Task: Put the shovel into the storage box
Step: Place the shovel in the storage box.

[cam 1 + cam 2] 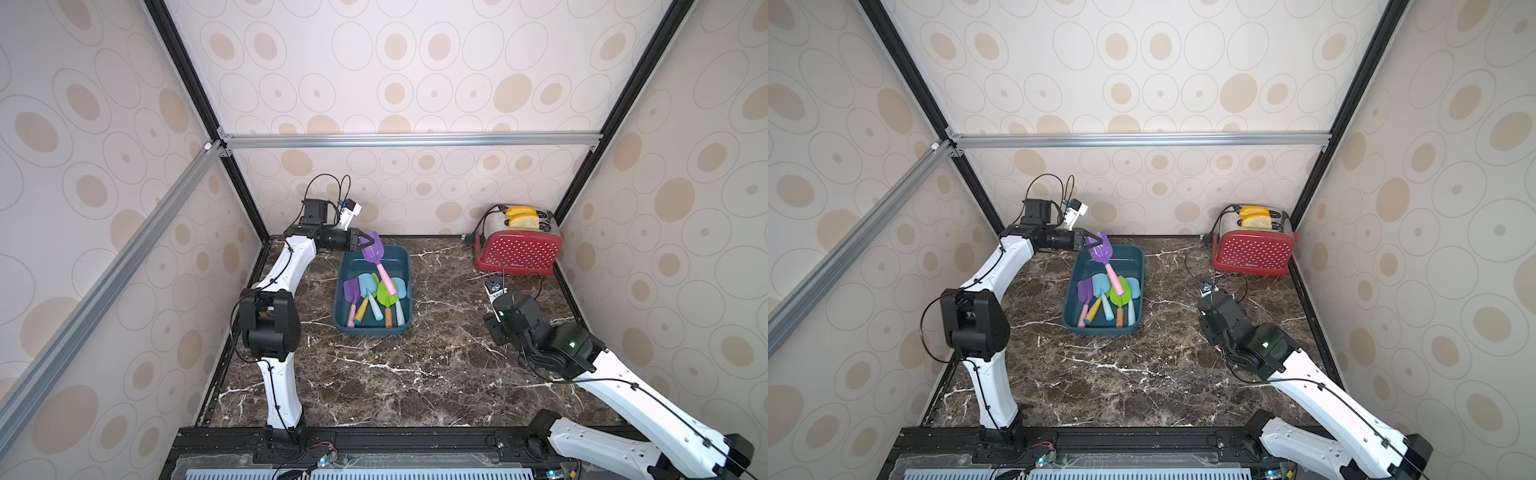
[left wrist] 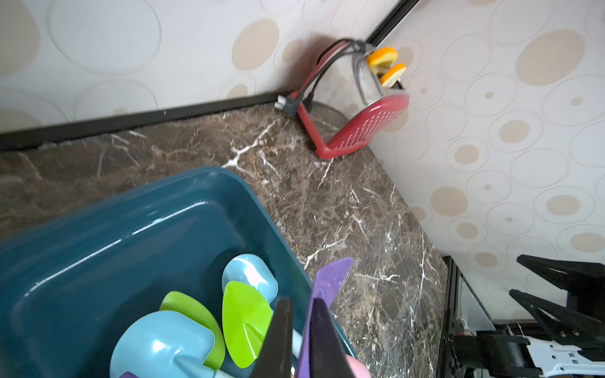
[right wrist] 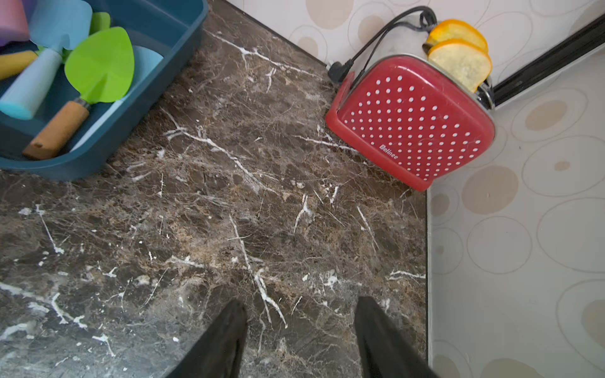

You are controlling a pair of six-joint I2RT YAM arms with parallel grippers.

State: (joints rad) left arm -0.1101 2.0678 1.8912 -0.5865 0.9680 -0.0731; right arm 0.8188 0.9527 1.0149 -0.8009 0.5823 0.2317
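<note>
The bright green blade (image 1: 385, 298) (image 2: 244, 321) is below my left gripper, nearer my base. I will move my left gripper down and back to let go of the purple shovel over that blade.
A purple shovel (image 1: 371, 250) (image 1: 1100, 251) with a pink handle hangs tilted over the far end of the dark teal storage box (image 1: 374, 331) (image 1: 1100, 331), its handle slanting down into the box. My left gripper (image 1: 365, 241) (image 1: 1093, 241) is shut on its blade. In the left wrist view the purple blade (image 2: 330, 281) sits pinched between the two dark fingers of that gripper (image 2: 301, 299), above the box (image 2: 98, 229). Several other shovels (image 1: 374, 296) lie inside the box. My right gripper (image 3: 301, 302) is open and empty over bare marble, to the right of the box (image 3: 98, 163).
A red polka-dot toaster (image 1: 517, 253) (image 3: 412, 131) with two bread slices (image 1: 521, 216) stands in the back right corner, and its black cord (image 1: 494, 266) trails onto the marble table (image 1: 415, 374). Patterned walls close in three sides.
</note>
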